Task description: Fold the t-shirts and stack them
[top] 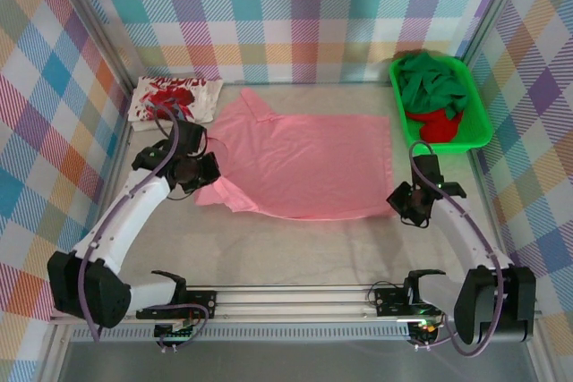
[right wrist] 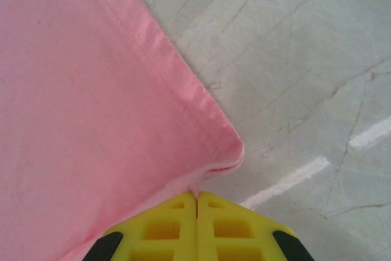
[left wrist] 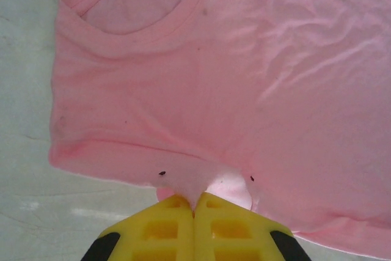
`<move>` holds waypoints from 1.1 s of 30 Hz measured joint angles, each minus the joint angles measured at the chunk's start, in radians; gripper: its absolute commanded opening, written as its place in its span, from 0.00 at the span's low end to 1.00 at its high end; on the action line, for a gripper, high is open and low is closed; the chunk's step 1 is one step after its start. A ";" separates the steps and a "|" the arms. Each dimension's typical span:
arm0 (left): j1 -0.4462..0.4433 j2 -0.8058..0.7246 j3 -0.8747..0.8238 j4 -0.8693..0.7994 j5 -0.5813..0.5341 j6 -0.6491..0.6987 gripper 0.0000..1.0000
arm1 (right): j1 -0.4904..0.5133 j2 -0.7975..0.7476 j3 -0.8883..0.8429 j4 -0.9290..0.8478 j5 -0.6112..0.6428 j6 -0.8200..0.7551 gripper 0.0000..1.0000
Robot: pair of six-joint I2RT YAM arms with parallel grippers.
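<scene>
The near side of the t-shirt lies spread and the hem's middle (top: 386,162) lies outward. My right gripper will next carry the hem corner outward and release it over the hem's middle.
A salmon-pink t-shirt (top: 304,158) lies spread across the middle of the table, collar toward the left. My left gripper (top: 199,170) is shut on its near left part; in the left wrist view the yellow fingertips (left wrist: 174,212) pinch a fold of pink cloth (left wrist: 201,90) below the collar. My right gripper (top: 405,201) is shut on the shirt's near right hem corner (right wrist: 220,151). A white t-shirt with red print (top: 175,97) lies folded at the back left. Dark green (top: 434,85) and red (top: 440,125) t-shirts lie bunched in the tray.
A bright green plastic tray (top: 476,123) stands at the back right corner. Checked cloth walls and metal posts close in the table on three sides. A metal rail (top: 295,297) with both arm bases runs along the near edge.
</scene>
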 measured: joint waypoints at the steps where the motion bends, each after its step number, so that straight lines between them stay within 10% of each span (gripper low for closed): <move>1: 0.004 0.019 0.016 0.000 0.002 0.015 0.00 | -0.001 0.014 0.010 0.008 0.000 -0.005 0.00; 33: 0.049 0.384 0.394 -0.031 -0.021 0.253 0.00 | -0.032 0.211 0.134 0.126 0.027 -0.038 0.00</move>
